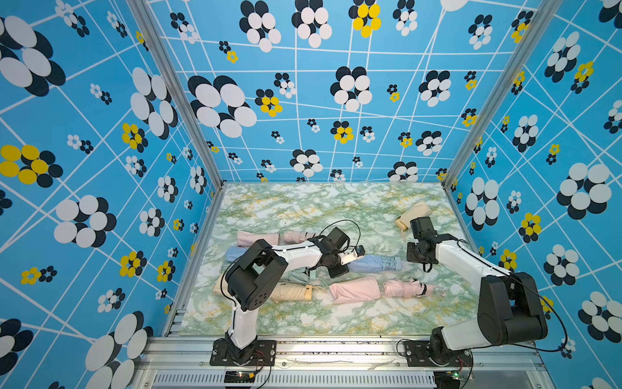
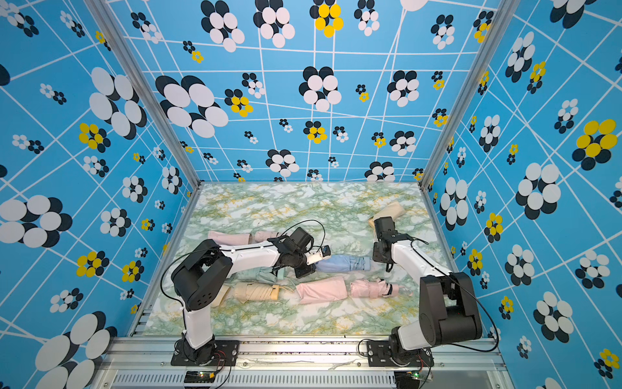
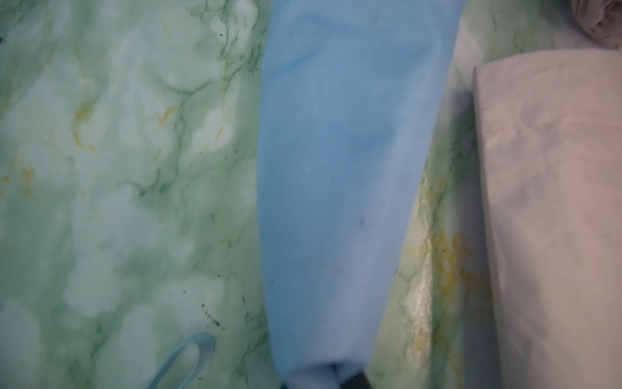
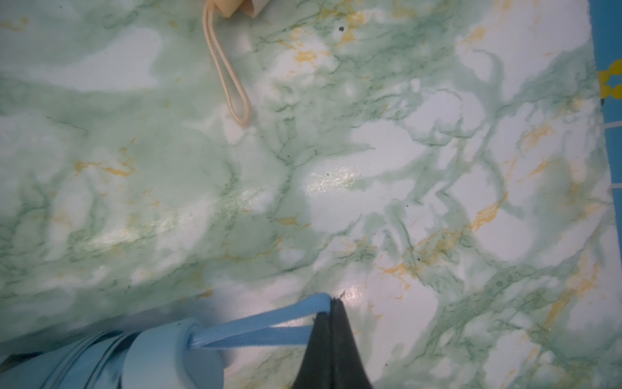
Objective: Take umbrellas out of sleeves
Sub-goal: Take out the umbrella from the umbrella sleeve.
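Note:
My right gripper will pull the tight cord away from my left gripper, over the bare tabletop beyond the handle point(image 1: 439, 269) point(image 4: 453, 298), and let go of it there, because the umbrella is partly in its sleeve.
A blue umbrella point(image 1: 387, 262) lies mid-table with its far half still inside a smooth blue sleeve point(image 1: 360, 264). My left gripper point(image 1: 346, 267) is shut on the sleeve's closed end; in the left wrist view the blue sleeve point(image 3: 336, 168) runs away from the left gripper point(image 3: 323, 377), whose fingers are mostly hidden by the cloth. My right gripper point(image 4: 331, 304) is shut on the umbrella's blue wrist cord point(image 4: 255, 331), pulled taut from the round handle point(image 4: 175, 357). In both top views the right gripper point(image 2: 388, 267) hangs just past the umbrella's handle end.
A pink sleeve point(image 1: 355, 289) and a bare pink umbrella point(image 1: 407, 288) lie in front. A beige umbrella point(image 1: 292, 291) and mint fabric point(image 1: 299, 274) sit under the left arm. A beige sleeved umbrella point(image 1: 414, 212) lies at the back right, its cord point(image 4: 229, 74) trailing. Pink items point(image 1: 257, 237) lie behind.

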Robot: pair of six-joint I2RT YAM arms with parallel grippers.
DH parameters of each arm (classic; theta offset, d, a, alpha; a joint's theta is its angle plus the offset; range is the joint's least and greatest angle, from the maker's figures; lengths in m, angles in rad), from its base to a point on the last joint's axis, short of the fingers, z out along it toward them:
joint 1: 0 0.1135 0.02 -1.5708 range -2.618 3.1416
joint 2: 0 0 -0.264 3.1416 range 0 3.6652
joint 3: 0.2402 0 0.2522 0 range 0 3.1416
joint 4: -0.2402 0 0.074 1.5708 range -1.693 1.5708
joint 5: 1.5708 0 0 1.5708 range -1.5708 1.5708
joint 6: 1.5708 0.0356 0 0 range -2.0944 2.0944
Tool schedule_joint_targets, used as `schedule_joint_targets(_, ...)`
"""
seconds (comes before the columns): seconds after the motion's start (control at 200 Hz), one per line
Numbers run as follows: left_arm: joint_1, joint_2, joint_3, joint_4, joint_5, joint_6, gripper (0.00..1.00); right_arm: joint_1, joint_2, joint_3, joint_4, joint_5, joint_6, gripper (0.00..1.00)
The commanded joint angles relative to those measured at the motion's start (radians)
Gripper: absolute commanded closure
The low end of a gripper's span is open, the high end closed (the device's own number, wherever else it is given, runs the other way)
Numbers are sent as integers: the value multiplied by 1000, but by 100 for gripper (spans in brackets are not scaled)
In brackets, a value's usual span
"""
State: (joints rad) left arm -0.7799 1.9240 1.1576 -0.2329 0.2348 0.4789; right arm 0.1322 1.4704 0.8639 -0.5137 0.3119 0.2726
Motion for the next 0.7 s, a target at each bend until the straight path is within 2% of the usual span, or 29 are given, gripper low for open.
schedule_joint_targets(0.0,0,-14,-27,-83,-23,-9,100,-40,-33,-8,-25,47,0,100)
schedule_joint_targets(0.695,-6,-27,-35,-88,-19,-15,100,-48,-38,14,-57,161,-7,100)
